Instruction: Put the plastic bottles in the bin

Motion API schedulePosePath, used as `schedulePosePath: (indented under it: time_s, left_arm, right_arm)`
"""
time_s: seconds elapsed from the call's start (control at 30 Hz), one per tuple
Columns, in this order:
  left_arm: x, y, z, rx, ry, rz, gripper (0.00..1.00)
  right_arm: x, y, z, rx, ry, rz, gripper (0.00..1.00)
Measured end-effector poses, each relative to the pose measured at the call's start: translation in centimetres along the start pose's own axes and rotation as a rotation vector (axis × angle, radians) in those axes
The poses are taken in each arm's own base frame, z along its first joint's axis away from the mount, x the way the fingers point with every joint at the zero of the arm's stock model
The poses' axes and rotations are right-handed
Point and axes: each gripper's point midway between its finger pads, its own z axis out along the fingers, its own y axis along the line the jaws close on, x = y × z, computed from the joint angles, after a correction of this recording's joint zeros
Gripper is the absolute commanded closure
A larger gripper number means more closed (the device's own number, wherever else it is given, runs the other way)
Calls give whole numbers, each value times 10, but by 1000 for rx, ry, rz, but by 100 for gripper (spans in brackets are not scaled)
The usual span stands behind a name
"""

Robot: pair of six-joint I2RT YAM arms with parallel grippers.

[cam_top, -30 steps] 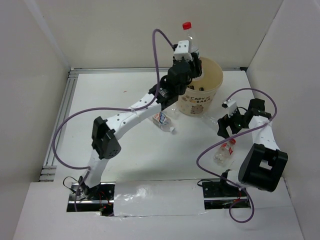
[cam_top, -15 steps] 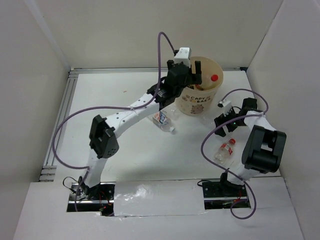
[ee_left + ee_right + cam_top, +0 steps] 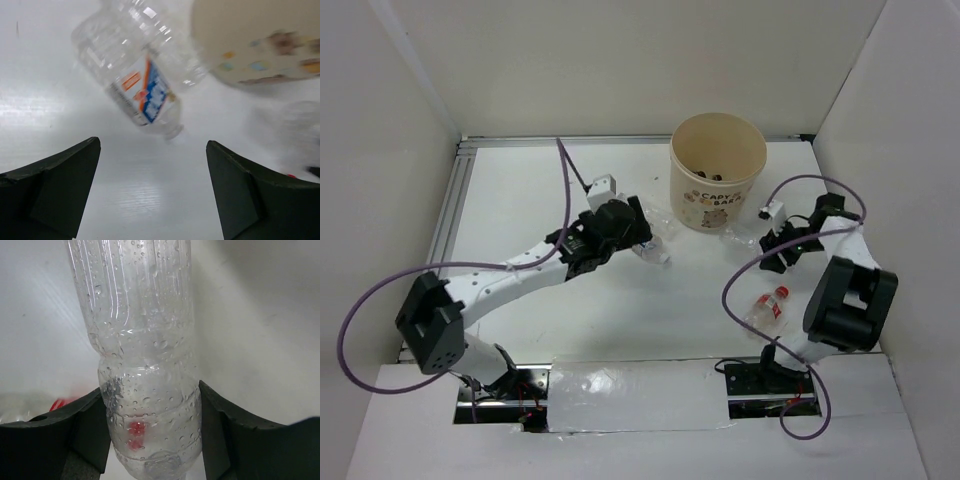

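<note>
The left gripper lowers its open fingers down around the bottle's blue-orange label (image 3: 648,247) (image 3: 145,92) next, as the bottle lies on the tabletop below it.
The bin (image 3: 718,205), a cream tub with cartoon print, stands at the back of the table and shows blurred in the left wrist view (image 3: 260,40). A clear bottle with a blue-orange label (image 3: 655,247) lies left of it. My left gripper (image 3: 642,228) hovers open just short of that bottle (image 3: 142,82), nothing between its fingers (image 3: 152,145). My right gripper (image 3: 770,243), right of the bin, is shut on a clear, droplet-covered bottle (image 3: 145,340), with both fingers pressed against its sides (image 3: 150,390). Another bottle with a red cap (image 3: 767,307) lies nearer the right arm's base.
Something dark lies inside the bin (image 3: 710,178). White walls close in the table on the left, back and right. A metal rail (image 3: 445,220) runs along the left edge. Purple cables loop from both arms.
My left gripper let a red-capped bottle drop into the bin, then drew back down to the labelled bottle. My right gripper closed on the clear bottle.
</note>
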Motion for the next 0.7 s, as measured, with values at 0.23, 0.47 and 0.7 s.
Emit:
schedulePosePath:
  time_s: [0.23, 0.47, 0.7]
  left_arm:
    - [66, 54, 55, -207, 203, -89, 0]
    - [50, 45, 71, -188, 200, -173, 0]
    - [64, 48, 91, -211, 234, -178, 0]
  right_arm:
    - [-115, 11, -117, 149, -216, -398, 69]
    - [-218, 26, -166, 212, -474, -457, 61]
    - [-295, 17, -111, 130, -519, -460, 46]
